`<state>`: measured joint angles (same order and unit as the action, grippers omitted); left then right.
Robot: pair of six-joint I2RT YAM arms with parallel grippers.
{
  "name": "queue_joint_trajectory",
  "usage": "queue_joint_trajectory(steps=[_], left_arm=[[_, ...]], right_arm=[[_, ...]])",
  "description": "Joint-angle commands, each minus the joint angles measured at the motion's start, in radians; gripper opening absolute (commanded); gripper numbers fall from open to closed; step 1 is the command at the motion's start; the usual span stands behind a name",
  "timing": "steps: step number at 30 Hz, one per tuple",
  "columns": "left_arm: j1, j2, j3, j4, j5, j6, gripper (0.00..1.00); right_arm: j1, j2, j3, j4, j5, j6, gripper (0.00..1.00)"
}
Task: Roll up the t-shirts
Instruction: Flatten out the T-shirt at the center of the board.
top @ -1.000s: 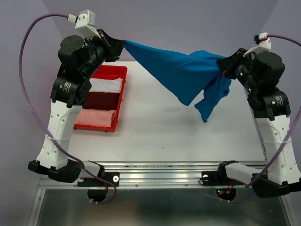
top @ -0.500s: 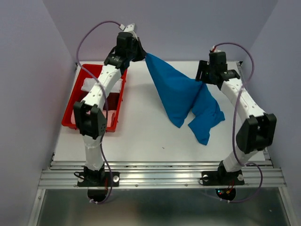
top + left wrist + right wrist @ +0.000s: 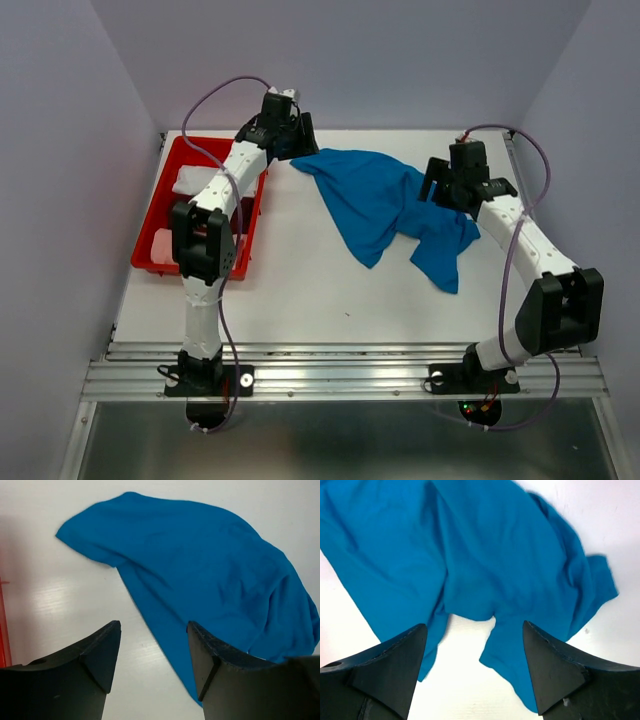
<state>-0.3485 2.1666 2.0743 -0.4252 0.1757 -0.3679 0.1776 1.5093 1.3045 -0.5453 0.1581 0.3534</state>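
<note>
I will move my left gripper back and toward the right in the top view, then down to close on the t-shirt's pointed near corner, because the table is bare on either side of it.
A bright blue t-shirt (image 3: 385,205) lies crumpled and partly spread on the white table, free of both grippers. My left gripper (image 3: 298,140) hovers open just above the shirt's far left corner. In the left wrist view the blue t-shirt (image 3: 200,570) spreads beyond the open left gripper (image 3: 154,625), with bare table between the fingers. My right gripper (image 3: 445,190) hangs open over the shirt's right side. In the right wrist view the open right gripper (image 3: 474,625) stands above the blue t-shirt (image 3: 470,545) and grips nothing.
A red tray (image 3: 150,225) stands at the table's left, holding a white t-shirt (image 3: 190,180) and a pink one (image 3: 162,245); my left arm covers its middle. The tray's edge (image 3: 2,630) shows in the left wrist view. Grey walls close in the table.
Both grippers have opened and let go of the blue t-shirt, which dropped from hanging between them onto the table. Both arms have stretched out and come down over the table.
</note>
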Motion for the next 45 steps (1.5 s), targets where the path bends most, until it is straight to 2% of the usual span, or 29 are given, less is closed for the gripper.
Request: queue_joint_trajectory(steps=[1, 3, 5, 8, 12, 16, 17, 26, 30, 32, 33, 34, 35, 40, 45], left_arm=[[-0.079, -0.204, -0.127, -0.013, -0.044, 0.050, 0.65], [-0.170, -0.269, -0.262, -0.017, -0.113, 0.063, 0.64], [-0.266, -0.313, -0.374, -0.012, -0.165, 0.041, 0.64], [-0.366, -0.346, -0.494, 0.008, -0.165, 0.021, 0.71], [-0.485, -0.317, -0.536, 0.046, -0.183, 0.004, 0.75], [-0.593, -0.196, -0.448, -0.015, -0.255, 0.014, 0.74], [-0.598, -0.145, -0.416, -0.026, -0.262, 0.006, 0.73], [-0.600, -0.024, -0.396, -0.001, -0.297, -0.014, 0.59], [-0.600, 0.032, -0.324, -0.030, -0.334, -0.028, 0.54], [-0.596, 0.059, -0.301, -0.037, -0.363, -0.029, 0.46], [-0.593, 0.068, -0.290, -0.047, -0.364, -0.029, 0.35], [-0.589, 0.085, -0.280, -0.061, -0.357, -0.029, 0.03], [-0.583, 0.090, -0.280, -0.069, -0.355, -0.031, 0.00], [-0.532, 0.033, -0.358, -0.070, -0.389, -0.026, 0.00], [-0.431, -0.186, -0.584, -0.023, -0.375, -0.028, 0.00]], right_arm=[[-0.009, -0.082, -0.192, 0.031, -0.017, 0.099, 0.82], [-0.009, -0.133, -0.272, 0.056, -0.005, 0.151, 0.82], [-0.009, -0.216, -0.367, 0.064, 0.033, 0.197, 0.87], [-0.009, -0.315, -0.433, 0.059, 0.130, 0.232, 0.93], [-0.009, -0.406, -0.473, 0.048, 0.211, 0.278, 0.95], [-0.009, -0.431, -0.485, 0.039, 0.247, 0.308, 0.97], [-0.009, -0.432, -0.485, 0.038, 0.251, 0.308, 0.97], [-0.009, -0.460, -0.462, 0.031, 0.282, 0.291, 0.98], [-0.009, -0.445, -0.471, 0.031, 0.276, 0.294, 0.98], [-0.009, -0.436, -0.482, 0.031, 0.265, 0.297, 0.98], [-0.009, -0.434, -0.487, 0.031, 0.258, 0.300, 0.98], [-0.009, -0.429, -0.490, 0.030, 0.236, 0.302, 0.98], [-0.009, -0.422, -0.491, 0.031, 0.224, 0.302, 0.98], [-0.009, -0.379, -0.493, 0.030, 0.158, 0.297, 0.98], [-0.009, -0.370, -0.491, 0.031, 0.136, 0.294, 0.99]])
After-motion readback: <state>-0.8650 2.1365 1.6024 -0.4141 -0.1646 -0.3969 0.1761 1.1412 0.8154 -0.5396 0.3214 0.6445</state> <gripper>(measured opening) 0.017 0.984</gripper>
